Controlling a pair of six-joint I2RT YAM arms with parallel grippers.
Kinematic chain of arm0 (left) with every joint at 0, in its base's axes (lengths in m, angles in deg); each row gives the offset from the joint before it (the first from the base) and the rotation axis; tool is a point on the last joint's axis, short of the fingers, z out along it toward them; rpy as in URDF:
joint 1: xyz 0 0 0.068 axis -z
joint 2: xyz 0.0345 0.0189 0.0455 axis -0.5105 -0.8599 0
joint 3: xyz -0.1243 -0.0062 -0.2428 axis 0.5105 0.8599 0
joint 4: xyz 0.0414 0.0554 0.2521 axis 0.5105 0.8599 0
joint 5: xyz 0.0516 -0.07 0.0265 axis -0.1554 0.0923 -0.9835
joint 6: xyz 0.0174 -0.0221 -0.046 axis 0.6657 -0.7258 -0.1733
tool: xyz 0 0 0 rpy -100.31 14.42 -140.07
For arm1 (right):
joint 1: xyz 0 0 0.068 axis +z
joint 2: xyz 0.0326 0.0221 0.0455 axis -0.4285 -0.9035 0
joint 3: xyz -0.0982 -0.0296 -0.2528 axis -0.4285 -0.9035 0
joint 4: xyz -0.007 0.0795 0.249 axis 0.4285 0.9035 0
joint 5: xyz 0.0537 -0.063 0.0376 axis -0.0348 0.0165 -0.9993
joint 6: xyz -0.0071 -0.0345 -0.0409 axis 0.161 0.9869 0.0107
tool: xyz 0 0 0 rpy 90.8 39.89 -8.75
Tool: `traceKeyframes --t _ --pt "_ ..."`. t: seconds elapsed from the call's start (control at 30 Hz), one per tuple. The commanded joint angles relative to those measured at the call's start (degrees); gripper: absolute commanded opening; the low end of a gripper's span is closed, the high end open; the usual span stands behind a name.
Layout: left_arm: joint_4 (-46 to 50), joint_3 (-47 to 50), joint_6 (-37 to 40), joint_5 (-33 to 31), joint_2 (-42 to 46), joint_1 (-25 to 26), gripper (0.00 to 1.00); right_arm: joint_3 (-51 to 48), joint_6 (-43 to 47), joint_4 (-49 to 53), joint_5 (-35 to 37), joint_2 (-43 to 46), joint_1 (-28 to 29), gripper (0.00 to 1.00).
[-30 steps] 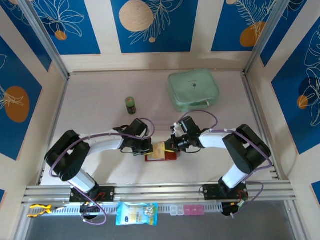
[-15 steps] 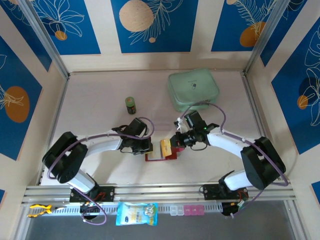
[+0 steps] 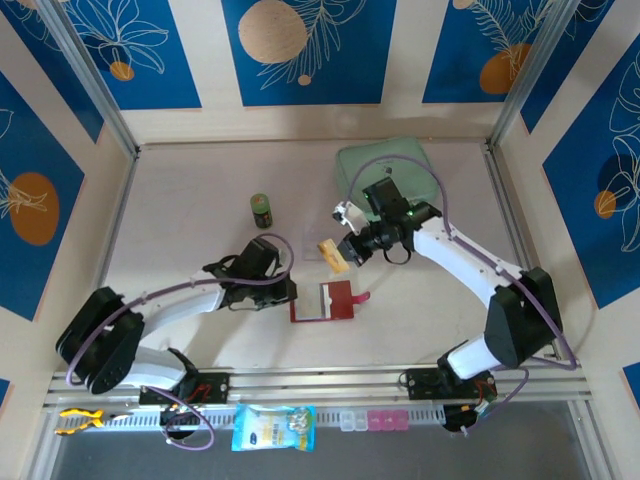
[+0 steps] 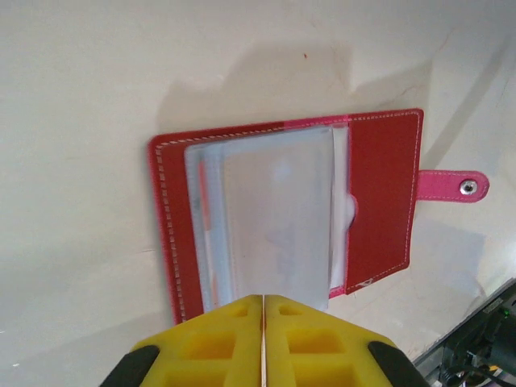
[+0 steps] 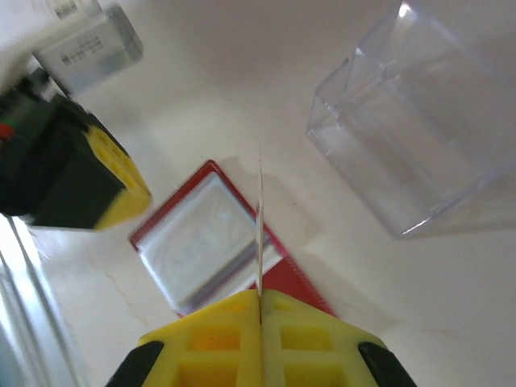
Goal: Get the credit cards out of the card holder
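Observation:
The tan credit card slants to the box's sides. So I should next move my right gripper over the clear plastic box [image 3: 318,243] [image 5: 415,125], turn, lower the card inside and let it go.
The red card holder [image 3: 325,301] lies open on the table, its clear sleeves [image 4: 274,218] facing up and its pink snap tab [image 4: 453,185] sticking out to the right. My right gripper [image 3: 345,248] hangs above and beyond it, shut on a tan credit card [image 3: 330,253]. That card appears edge-on [image 5: 260,218] above the holder [image 5: 300,280] in the right wrist view, rising from the right gripper [image 5: 260,294]. My left gripper [image 3: 288,292] is shut at the holder's left edge. Its tips [image 4: 264,298] overlap the near rim of the sleeves.
A clear plastic box [image 5: 403,121] stands just beyond the holder, near the held card. A mint-green pouch [image 3: 372,165] lies at the back, partly under the right arm. A small green bottle [image 3: 261,210] stands left of centre. A blue packet [image 3: 273,427] rests on the front rail.
My right gripper has risen and pulled back toward the far side with the tan card, which has come out of the holder. The left gripper has shifted slightly left.

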Motion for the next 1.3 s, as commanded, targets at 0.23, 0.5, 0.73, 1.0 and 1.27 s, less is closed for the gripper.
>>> traceKeyframes --t 0.23,0.5,0.73,1.0,1.27 --pt "0.5 8.7 -2.1 -2.8 12.2 -6.4 0.1 21.2 29.0 15.9 9.2 -15.3 1.8 0.0" --pt "2.7 11.4 -2.2 -1.0 17.3 -11.2 0.1 34.1 37.2 22.9 8.1 -26.1 1.0 0.0" --pt "3.4 12.6 -3.3 -1.0 19.0 -13.2 0.12 41.0 39.9 27.1 6.5 -33.0 0.7 0.0" --pt "3.5 12.2 -2.9 -0.1 18.9 -14.6 0.13 43.5 41.7 29.9 8.3 -38.5 0.7 0.0" --pt "3.2 12.4 -2.9 0.8 18.8 -15.5 0.13 41.9 42.6 29.7 6.5 -40.5 1.1 0.0"
